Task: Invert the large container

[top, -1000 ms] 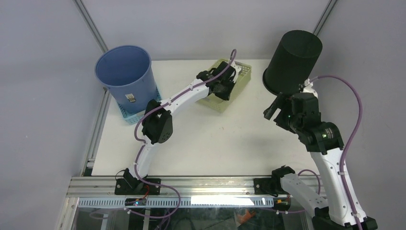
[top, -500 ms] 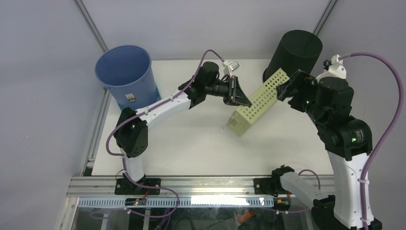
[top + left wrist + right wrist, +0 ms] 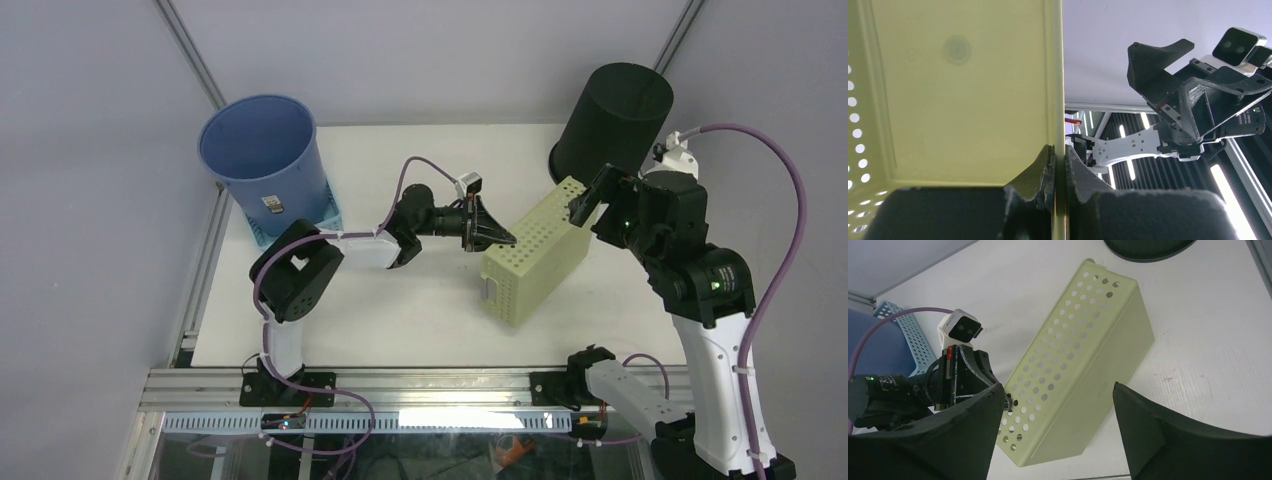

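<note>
The left gripper moves to the left in the top view and down next, then releases the container's rim, as bare tabletop lies below it on that side.
The pale yellow-green perforated basket is tipped over at the table's middle right, its holed long wall up and its solid bottom facing right. It also shows in the right wrist view. My left gripper is shut on the basket's rim; in the left wrist view my left gripper pinches the thin wall between both fingers. My right gripper is open beside the basket's far end and holds nothing. In the right wrist view my right gripper has its fingers spread wide above the basket.
A black bin stands upside down at the back right, just behind the right gripper. A blue bucket stands at the back left on a small light-blue basket. Table edges run close on the right and front.
The basket was lifted from the back middle, rolled over, and has come down nearer and to the right. The left arm folded back with it. The right gripper stayed by its far end.
</note>
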Robot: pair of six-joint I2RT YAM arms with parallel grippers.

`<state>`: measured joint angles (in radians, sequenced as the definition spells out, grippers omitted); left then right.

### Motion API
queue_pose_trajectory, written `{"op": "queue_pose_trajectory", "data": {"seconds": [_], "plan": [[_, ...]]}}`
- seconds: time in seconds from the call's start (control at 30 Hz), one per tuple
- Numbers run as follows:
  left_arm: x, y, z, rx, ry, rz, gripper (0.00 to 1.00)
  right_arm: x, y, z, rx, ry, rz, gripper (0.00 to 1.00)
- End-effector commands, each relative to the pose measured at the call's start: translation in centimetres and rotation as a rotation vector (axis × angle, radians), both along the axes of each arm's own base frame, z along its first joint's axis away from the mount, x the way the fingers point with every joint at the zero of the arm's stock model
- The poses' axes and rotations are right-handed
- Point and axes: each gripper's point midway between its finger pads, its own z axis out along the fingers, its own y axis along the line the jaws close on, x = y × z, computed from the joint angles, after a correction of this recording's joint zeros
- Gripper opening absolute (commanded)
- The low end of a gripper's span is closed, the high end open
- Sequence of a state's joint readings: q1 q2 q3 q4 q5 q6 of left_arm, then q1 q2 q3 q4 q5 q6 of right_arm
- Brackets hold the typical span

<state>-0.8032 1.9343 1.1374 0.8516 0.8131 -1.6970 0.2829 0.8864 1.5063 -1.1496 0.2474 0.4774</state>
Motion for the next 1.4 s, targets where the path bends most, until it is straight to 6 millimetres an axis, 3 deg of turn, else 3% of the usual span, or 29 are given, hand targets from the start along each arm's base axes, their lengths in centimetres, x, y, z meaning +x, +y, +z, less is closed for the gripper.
{"op": "queue_pose_trajectory", "data": {"seconds": [0.0, 0.17, 0.27, 0.4, 0.47, 0.53, 0.67, 0.9, 1.0, 1.1, 1.2, 1.37], "plan": [[-0.3, 1.2, 1.5, -0.123, -0.081, 0.007, 0.0, 0.4, 0.5, -1.4, 0.027, 0.021, -0.001, 0.83], [1.1, 2.8, -1.8, -0.072, -0.065, 0.054, 0.0, -0.8, 1.1, -7.2, 0.065, 0.163, -0.003, 0.83], [2.1, 3.6, -4.8, 0.006, -0.089, 0.061, 0.0, -1.4, 2.7, -10.0, 0.12, 0.243, 0.045, 0.82], [4.3, 5.6, -7.7, 0.091, -0.107, 0.107, 0.0, -1.4, 5.1, -11.7, 0.236, 0.281, 0.103, 0.81], [4.7, 6.2, -8.5, 0.115, -0.122, 0.107, 0.09, -1.1, 5.8, -11.7, 0.277, 0.254, 0.12, 0.81], [5.0, 6.5, -9.4, 0.157, -0.14, 0.099, 0.28, -1.0, 6.1, -11.6, 0.297, 0.249, 0.128, 0.81], [5.6, 6.7, -11.6, 0.304, -0.198, 0.1, 0.55, -0.7, 5.6, -11.9, 0.273, 0.261, 0.103, 0.81], [6.8, 8.2, -14.4, 0.552, -0.322, 0.115, 0.72, -0.6, 5.1, -12.6, 0.251, 0.272, 0.075, 0.81], [7.6, 9.3, -15.7, 0.741, -0.428, 0.138, 0.81, -0.5, 5.0, -12.9, 0.239, 0.281, 0.071, 0.81], [7.7, 9.8, -15.9, 0.91, -0.567, 0.125, 0.86, -0.2, 4.9, -13.0, 0.226, 0.285, 0.068, 0.81], [8.0, 10.3, -14.6, 0.983, -0.638, 0.15, 0.87, 0.4, 5.0, -13.1, 0.226, 0.289, 0.063, 0.82], [11.0, 13.9, -8.6, 1.088, -0.762, 0.332, 0.9, 2.9, 8.3, -12.7, 0.312, 0.27, 0.149, 0.79]]}}
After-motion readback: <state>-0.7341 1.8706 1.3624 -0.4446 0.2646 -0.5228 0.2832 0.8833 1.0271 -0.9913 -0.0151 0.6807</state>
